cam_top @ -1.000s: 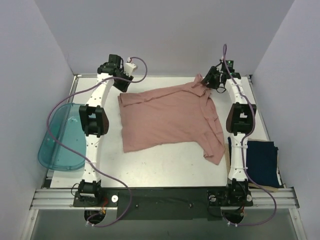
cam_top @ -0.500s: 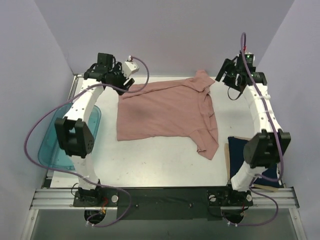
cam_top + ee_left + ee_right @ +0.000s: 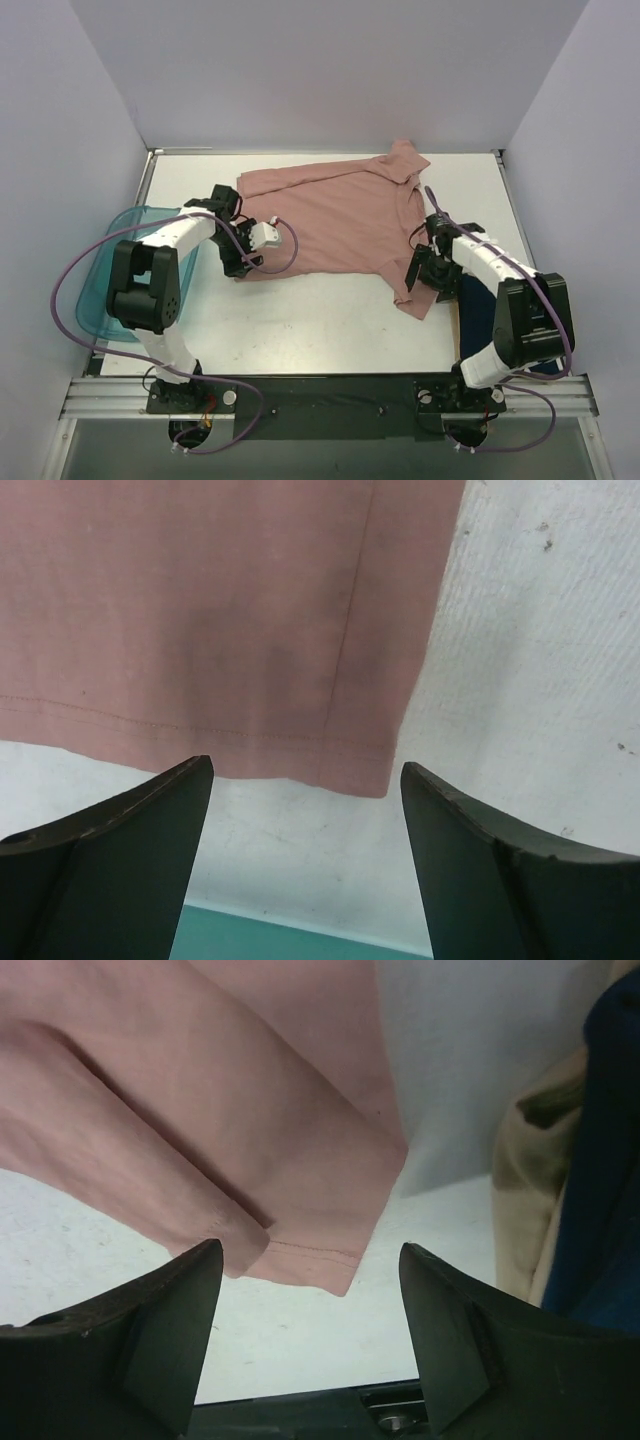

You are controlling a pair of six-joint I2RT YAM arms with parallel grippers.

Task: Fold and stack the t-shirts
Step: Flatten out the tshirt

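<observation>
I need to lower my left gripper next and close it on the dusty pink t-shirt's near hem corner [image 3: 345, 763], since that corner is just below, between the open fingers.
The dusty pink t-shirt [image 3: 340, 215] lies spread on the white table, print side hidden, its right sleeve [image 3: 415, 290] trailing toward the front. My left gripper [image 3: 238, 268] is open just above the shirt's near left hem corner [image 3: 360, 775]. My right gripper [image 3: 422, 278] is open just above the sleeve's end [image 3: 320, 1260]. Neither holds cloth. The navy blue t-shirt [image 3: 478, 315] lies at the right, mostly hidden behind my right arm; its edge shows in the right wrist view [image 3: 600, 1160].
A translucent teal plastic tray [image 3: 105, 285] sits at the table's left edge; its rim shows in the left wrist view [image 3: 300, 940]. A tan piece [image 3: 525, 1180] lies under the navy shirt. The black front rail [image 3: 330, 395] runs along the near edge.
Both arms have swung from the table's far corners down to the shirt's near side. The pink shirt was pulled back a little, its hem nearer the far edge.
</observation>
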